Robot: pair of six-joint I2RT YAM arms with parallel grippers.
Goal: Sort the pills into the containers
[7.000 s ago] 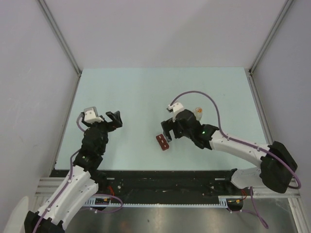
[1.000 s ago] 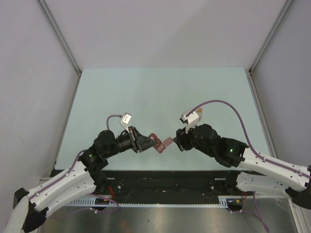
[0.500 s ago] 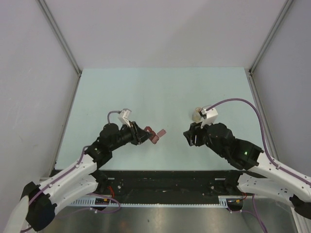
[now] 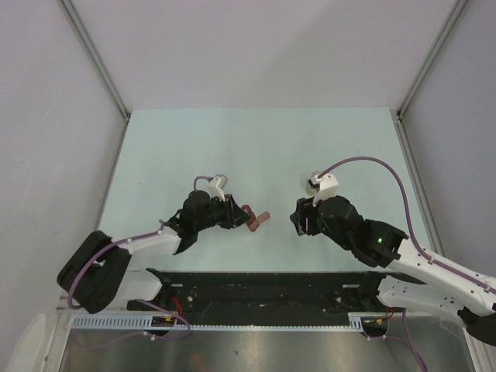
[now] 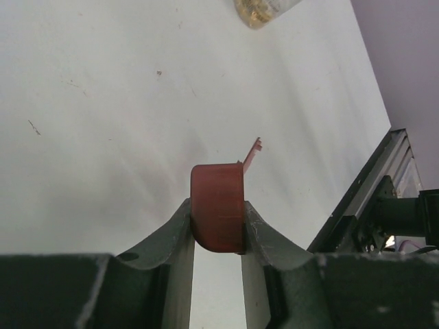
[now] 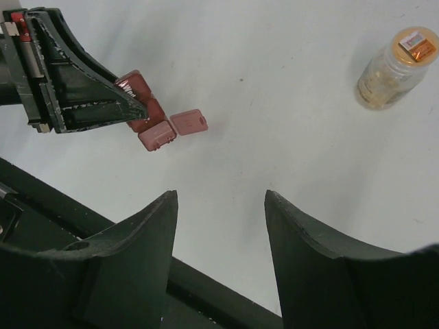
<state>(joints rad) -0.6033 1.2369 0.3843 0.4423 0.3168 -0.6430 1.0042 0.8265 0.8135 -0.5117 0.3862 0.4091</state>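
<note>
My left gripper is holding the box in the air. Next I need to move it over and lower it, to let it go on the bare tabletop below and to the gripper's right in the top view.
The dark red pill box [image 5: 218, 209] is clamped between my left gripper's fingers [image 5: 218, 226], just above the table. One lid flap [image 5: 252, 153] stands open at its far end. In the top view the left gripper [image 4: 240, 216] holds the box [image 4: 250, 220] at table centre, and my right gripper [image 4: 301, 220] sits a short way to its right. The right gripper [image 6: 219, 199] is open with nothing between its fingers, and the box [image 6: 154, 125] lies ahead of it on the left. The pills show as orange-tan pellets inside a clear bottle [image 6: 392, 70].
The clear bottle [image 4: 311, 183] stands just behind the right wrist and shows at the top edge of the left wrist view [image 5: 264, 8]. A black rail [image 4: 271, 280] runs along the near table edge. Metal posts and grey walls frame the table.
The right gripper has let go of the box's lid, drawn back to the right and opened wider. The left gripper has shifted right and gripped the box, its lid now open.
</note>
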